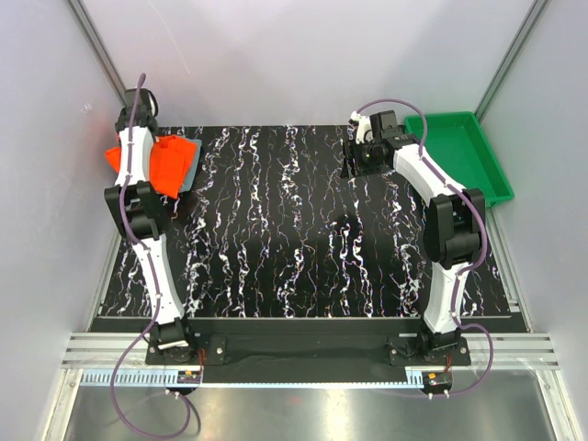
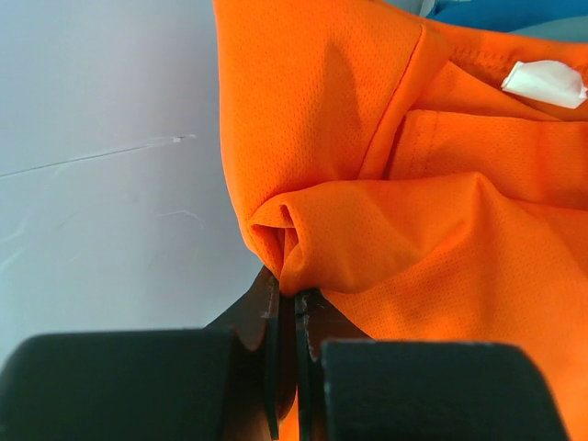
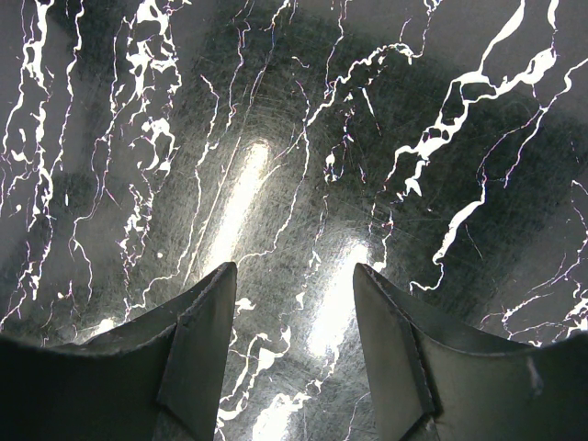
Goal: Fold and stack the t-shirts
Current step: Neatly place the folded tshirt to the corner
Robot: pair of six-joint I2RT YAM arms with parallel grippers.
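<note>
My left gripper lowers onto the bunched orange-red t-shirt (image 1: 166, 163) (image 2: 432, 285) next and releases the pinched fold there, since the rest already lies over the grey-blue one.
The orange-red t-shirt (image 1: 173, 162) lies bunched at the table's far left corner, partly under my left arm. It fills the right part of the left wrist view (image 2: 413, 211), with a white label (image 2: 544, 81) showing at the collar. My left gripper (image 2: 292, 299) is shut on a gathered fold of this shirt. In the top view only its wrist (image 1: 138, 108) shows. A strip of the grey-blue t-shirt (image 2: 496, 11) shows beyond the orange one, and its edge peeks out beneath it (image 1: 187, 182). My right gripper (image 1: 354, 158) is open and empty above the bare table (image 3: 294, 271).
A green plastic tray (image 1: 457, 147) stands at the far right, on the black marbled tabletop (image 1: 303, 239). White walls close in the left, back and right sides. The left wall is close to my left gripper (image 2: 101, 184).
</note>
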